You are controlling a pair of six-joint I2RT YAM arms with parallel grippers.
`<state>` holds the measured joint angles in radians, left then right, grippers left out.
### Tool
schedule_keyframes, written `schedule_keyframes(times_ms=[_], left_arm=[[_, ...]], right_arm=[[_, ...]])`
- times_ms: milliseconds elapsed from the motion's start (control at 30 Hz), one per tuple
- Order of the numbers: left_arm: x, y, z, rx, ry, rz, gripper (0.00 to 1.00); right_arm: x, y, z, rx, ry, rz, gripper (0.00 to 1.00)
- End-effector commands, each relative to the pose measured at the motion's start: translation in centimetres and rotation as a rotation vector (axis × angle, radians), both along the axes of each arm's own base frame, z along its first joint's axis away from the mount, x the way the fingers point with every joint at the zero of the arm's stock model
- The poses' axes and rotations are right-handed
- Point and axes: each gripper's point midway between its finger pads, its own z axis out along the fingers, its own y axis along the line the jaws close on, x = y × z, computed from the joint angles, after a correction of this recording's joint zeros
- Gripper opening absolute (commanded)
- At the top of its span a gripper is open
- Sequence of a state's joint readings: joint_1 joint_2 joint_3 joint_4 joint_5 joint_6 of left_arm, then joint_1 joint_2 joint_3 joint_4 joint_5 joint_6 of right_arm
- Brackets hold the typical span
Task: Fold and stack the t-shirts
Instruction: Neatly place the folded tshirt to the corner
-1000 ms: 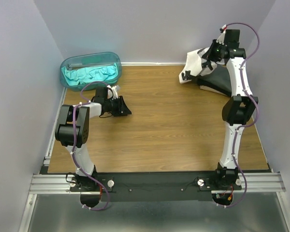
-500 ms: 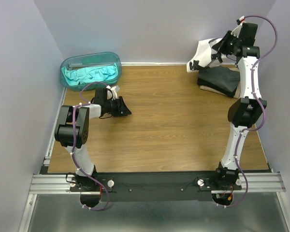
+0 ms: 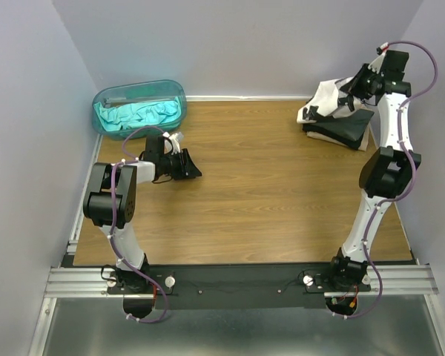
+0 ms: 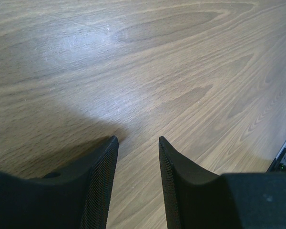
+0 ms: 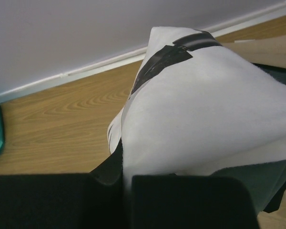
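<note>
The robot's right gripper should go back and a little down over the dark folded t-shirts and let go of the white t-shirt, because the near part of the dark t-shirts is still uncovered.
My right gripper is shut on the white t-shirt with black print marks and holds it over the dark folded t-shirts at the far right of the table. In the right wrist view the white shirt hangs from the closed jaws and fills about a third of the frame. The teal t-shirt lies crumpled in the tub. My left gripper is open and empty, low over the bare wood; its fingertips stand apart in the left wrist view.
A translucent teal plastic tub stands at the far left corner against the back wall. The wooden table has a grey wall close along each side. A metal rail runs along the near edge.
My right arm has swung right with the white shirt, carrying it from left of the dark stack to above it. The left arm has not moved.
</note>
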<state>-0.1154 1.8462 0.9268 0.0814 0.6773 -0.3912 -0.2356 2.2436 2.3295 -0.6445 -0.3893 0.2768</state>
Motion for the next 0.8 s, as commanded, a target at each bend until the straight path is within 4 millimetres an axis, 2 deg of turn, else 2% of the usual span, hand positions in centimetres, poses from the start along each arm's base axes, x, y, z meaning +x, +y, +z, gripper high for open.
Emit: schedule_keyframes(times_ms=[0,333,433,500,533,600,633,667,733,767], left_arm=[[-4.8,1.5,-4.8,0.096,0.216,0.025,0.49],[-4.9,1.6,-4.3,0.098,0.204,0.027,0.49],[-4.5,1.7,-3.4,0.103,0.175,0.033,0.49],[-4.3,1.7,-2.6,0.106,0.157,0.034,0.49],[-4.1,1.7,-2.4,0.106,0.15,0.035,0.49],[-4.0,1.7,-1.6,0.103,0.14,0.033,0.49],[-3.9,1.7,-1.5,0.103,0.136,0.032,0.49],[-3.8,1.7,-1.1,0.104,0.128,0.035,0.5],[-3.7,1.7,-0.6,0.106,0.117,0.038,0.49],[-3.7,1.7,0.0,0.103,0.105,0.04,0.49]], right_arm=[[-0.7,-0.9,2.3,-0.07,-0.057,-0.01,0.0],[-2.5,-3.4,0.0,-0.184,0.027,-0.116,0.0],[-3.1,-4.7,-0.5,-0.224,0.052,-0.179,0.01],[-3.3,-5.5,-0.6,-0.247,0.064,-0.219,0.05],[-3.6,-6.2,-0.9,-0.272,0.079,-0.25,0.22],[-4.0,-6.7,-0.9,-0.292,0.089,-0.282,0.66],[-4.5,-7.7,-0.8,-0.319,0.1,-0.335,0.82],[-4.9,-8.0,-1.4,-0.327,0.12,-0.354,0.86],[-5.6,-8.7,-0.7,-0.354,0.118,-0.397,0.96],[-6.0,-8.8,-0.9,-0.36,0.129,-0.405,1.0]])
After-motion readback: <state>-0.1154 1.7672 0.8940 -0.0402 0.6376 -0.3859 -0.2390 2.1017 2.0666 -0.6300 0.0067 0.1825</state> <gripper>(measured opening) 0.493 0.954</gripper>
